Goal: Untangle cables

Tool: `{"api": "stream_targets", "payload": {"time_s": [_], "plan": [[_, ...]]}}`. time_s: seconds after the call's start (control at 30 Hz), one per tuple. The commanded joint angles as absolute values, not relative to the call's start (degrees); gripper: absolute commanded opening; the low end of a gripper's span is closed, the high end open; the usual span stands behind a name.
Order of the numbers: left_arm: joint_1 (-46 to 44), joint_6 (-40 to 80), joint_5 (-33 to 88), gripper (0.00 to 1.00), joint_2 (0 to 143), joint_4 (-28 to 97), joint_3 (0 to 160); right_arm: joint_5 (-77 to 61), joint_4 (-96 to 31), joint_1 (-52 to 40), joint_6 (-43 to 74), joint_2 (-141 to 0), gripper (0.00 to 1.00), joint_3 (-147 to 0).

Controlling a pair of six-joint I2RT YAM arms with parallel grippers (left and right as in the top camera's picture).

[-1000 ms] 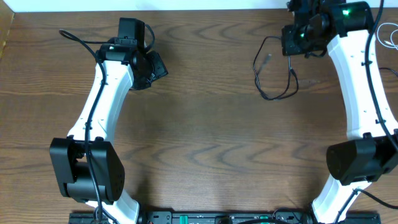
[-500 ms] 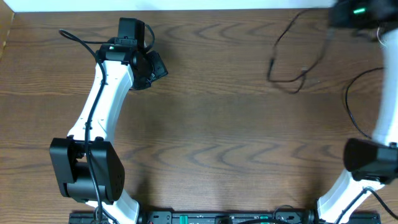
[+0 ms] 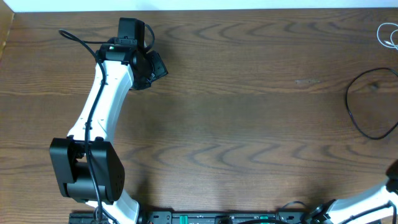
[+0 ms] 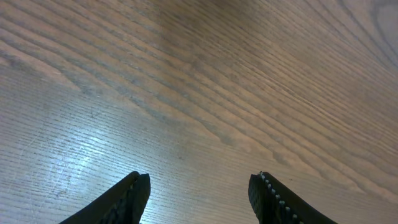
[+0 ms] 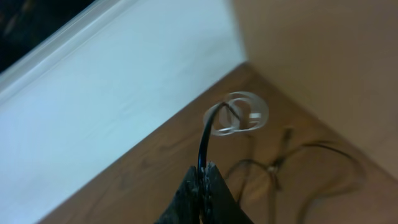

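I will lower my right gripper toward the wood short of the white cable and let go of the black cable (image 5: 203, 144) there, because that wood is below my gripper.
In the right wrist view my right gripper (image 5: 203, 172) is shut on the black cable (image 5: 203, 144), which rises from the jaws toward the white cable (image 5: 239, 114), a small coil near the table's corner. More thin black cord (image 5: 292, 154) with a small plug lies on the wood beyond. From overhead the white coil (image 3: 388, 34) sits at the top right, and a black loop (image 3: 356, 115) runs off the right edge; the right gripper itself is out of that view. My left gripper (image 3: 153, 66) (image 4: 199, 186) stands open over bare wood at the upper left, holding nothing.
A white wall strip (image 5: 112, 93) borders the table's far edge, and a tan panel (image 5: 323, 50) closes the corner behind the white coil. The left arm (image 3: 99, 112) stretches from the front left base. The right arm's base (image 3: 373, 202) shows at the bottom right.
The right arm has swung right, out of the overhead view, carrying the black cable away from the upper right of the table. The left arm has not moved.
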State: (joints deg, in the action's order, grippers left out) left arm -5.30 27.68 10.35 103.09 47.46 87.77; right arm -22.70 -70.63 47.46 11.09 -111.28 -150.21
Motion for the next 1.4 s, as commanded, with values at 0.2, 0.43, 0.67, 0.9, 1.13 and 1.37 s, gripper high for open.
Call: {"api": "stream_targets", "payload": {"time_s": [0.2, 0.43, 0.67, 0.9, 1.13, 1.37], "plan": [[-5.1, 28.2, 9.8, 0.56, 103.7, 47.1, 87.4, -23.8, -75.5, 58.5, 12.8, -110.1, 0.01, -148.8], [-5.2, 28.2, 9.8, 0.56, 103.7, 47.1, 87.4, -19.4, -75.3, 57.2, 11.8, -110.3, 0.01, -142.3], [-5.2, 28.2, 9.8, 0.56, 103.7, 47.1, 87.4, -18.1, -66.8, 54.5, 11.5, -110.3, 0.01, -131.3], [-5.2, 28.2, 9.8, 0.56, 103.7, 47.1, 87.4, -14.7, -58.1, 50.0, 10.1, -110.4, 0.27, -120.0], [-5.2, 28.2, 9.8, 0.56, 103.7, 47.1, 87.4, -17.7, -58.2, 46.4, 9.7, -109.9, 0.82, -119.2], [-5.2, 28.2, 9.8, 0.57, 103.7, 47.1, 87.4, -25.6, -64.4, 38.0, 4.1, -104.4, 0.9, -119.7]]}}
